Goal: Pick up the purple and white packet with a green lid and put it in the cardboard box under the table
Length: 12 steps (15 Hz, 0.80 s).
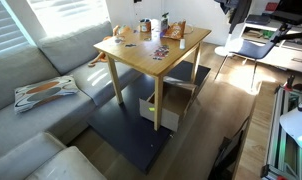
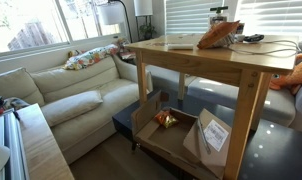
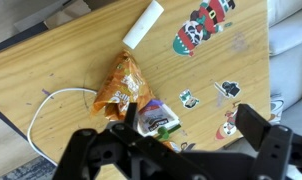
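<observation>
My gripper should go down next and turn until its open fingers are on both sides of the packet's green end (image 3: 163, 130) with the cap, because this end is clear of the orange-brown packet (image 3: 126, 85).
In the wrist view the purple and white packet (image 3: 156, 116) lies on the wooden table (image 3: 81, 55) with its green cap toward me, right beside the orange-brown packet (image 3: 126, 85). My gripper (image 3: 189, 120) is open above them; one finger is next to the packet, the other out over the stickers. The table shows in both exterior views (image 1: 141, 55) (image 2: 191, 55). The cardboard box (image 1: 157, 108) (image 2: 213, 140) sits under it. In an exterior view the orange-brown packet (image 2: 216, 37) hides the purple one.
A white cylinder (image 3: 143, 25), a white cable (image 3: 51, 100) and several stickers (image 3: 203, 25) are on the tabletop. A dark bottle (image 1: 143, 27) stands at the back. A sofa (image 1: 41, 60) (image 2: 71, 85) flanks the table, and a desk (image 1: 276, 50) is off to the side.
</observation>
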### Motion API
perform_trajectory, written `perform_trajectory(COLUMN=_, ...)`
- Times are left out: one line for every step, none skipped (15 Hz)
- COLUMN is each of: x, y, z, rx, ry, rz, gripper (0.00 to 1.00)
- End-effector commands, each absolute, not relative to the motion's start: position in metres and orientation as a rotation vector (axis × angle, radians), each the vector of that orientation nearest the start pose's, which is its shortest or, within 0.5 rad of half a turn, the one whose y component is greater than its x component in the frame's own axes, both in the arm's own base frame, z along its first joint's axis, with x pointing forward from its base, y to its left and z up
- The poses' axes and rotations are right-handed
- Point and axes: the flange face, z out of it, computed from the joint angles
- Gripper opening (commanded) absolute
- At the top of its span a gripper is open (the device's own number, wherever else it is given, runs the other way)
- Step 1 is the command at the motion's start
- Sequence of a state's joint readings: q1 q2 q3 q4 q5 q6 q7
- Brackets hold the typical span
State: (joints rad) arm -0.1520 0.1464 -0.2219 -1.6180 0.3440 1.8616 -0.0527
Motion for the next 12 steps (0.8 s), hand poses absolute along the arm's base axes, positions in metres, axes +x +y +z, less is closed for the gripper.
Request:
perform_trajectory(x=0.610, y=-0.199, z=0.543, rx=-2.814, ry=0.724, rz=-0.339, gripper=1.00)
perform_trajectory(x=0.617, y=-0.202, z=0.539, rx=-2.814, ry=0.785, rz=-0.381, gripper=1.00)
perform_trajectory(x=0.624, y=-0.205, z=0.535, rx=-2.807, ry=0.840, rz=-0.416, gripper=1.00)
perform_trajectory(x=0.631, y=-0.208, z=0.528, rx=-2.807, ry=0.894, rz=-0.448, gripper=1.00)
perform_trajectory(x=0.638, y=-0.211, z=0.521, rx=-2.809, ry=0.950, rz=-0.467, gripper=1.00)
perform_trajectory(x=0.642, y=-0.213, z=0.513, rx=-2.814, ry=1.000, rz=-0.468, gripper=1.00)
perform_trajectory(x=0.647, y=-0.216, z=0.504, rx=-2.813, ry=1.053, rz=-0.462, gripper=1.00)
perform_trajectory(x=0.651, y=-0.218, z=0.497, rx=-2.812, ry=1.106, rz=-0.446, gripper=1.00)
perform_trajectory(x=0.655, y=-0.217, z=0.491, rx=-2.803, ry=1.154, rz=-0.419, gripper=1.00)
perform_trajectory(x=0.659, y=-0.215, z=0.485, rx=-2.782, ry=1.192, rz=-0.393, gripper=1.00)
perform_trajectory(x=0.665, y=-0.213, z=0.481, rx=-2.755, ry=1.224, rz=-0.384, gripper=1.00)
perform_trajectory(x=0.670, y=-0.211, z=0.476, rx=-2.731, ry=1.262, rz=-0.373, gripper=1.00)
